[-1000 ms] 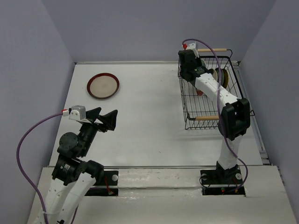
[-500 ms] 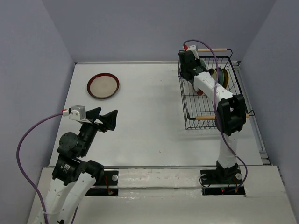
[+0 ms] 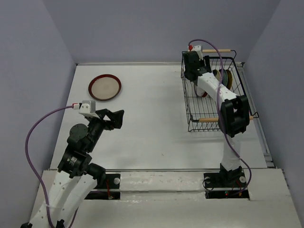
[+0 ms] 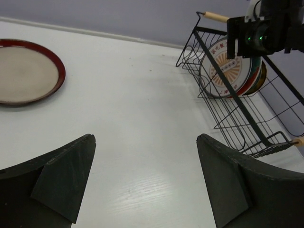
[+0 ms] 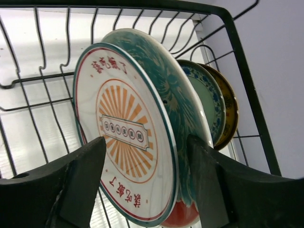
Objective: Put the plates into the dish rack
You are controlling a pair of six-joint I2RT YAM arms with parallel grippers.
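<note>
Next, my left gripper moves outward and down onto the beige plate's rim farthest from the dish rack. The red-rimmed beige plate (image 3: 105, 87) lies flat below and outward of it.
The dish rack (image 3: 209, 119) stands at the far right and holds several plates upright on edge. Frontmost is the white plate with the orange pattern (image 5: 123, 128), then a teal floral one (image 5: 175, 90), a blue patterned one (image 5: 209, 104) and a yellow one (image 5: 230, 109). My right gripper (image 3: 194, 64) is inside the rack, open, its fingers astride the white plate's rim, one of them between the white and teal plates (image 5: 146, 140). A red-rimmed beige plate (image 3: 105, 87) lies flat at the far left. My left gripper (image 3: 113, 118) hovers open over bare table (image 4: 146, 137), that plate (image 4: 23, 71) ahead to its left.
The rack's black wire wall (image 4: 209, 49) and a wooden rod handle (image 4: 213, 16) show at the right of the left wrist view. Walls enclose the table on three sides. A metal rail runs along the table's right edge (image 3: 259, 137).
My right gripper has opened, letting go of the white plate with the orange pattern, which now stands in the rack. The left arm has shifted a little forward and to the right.
</note>
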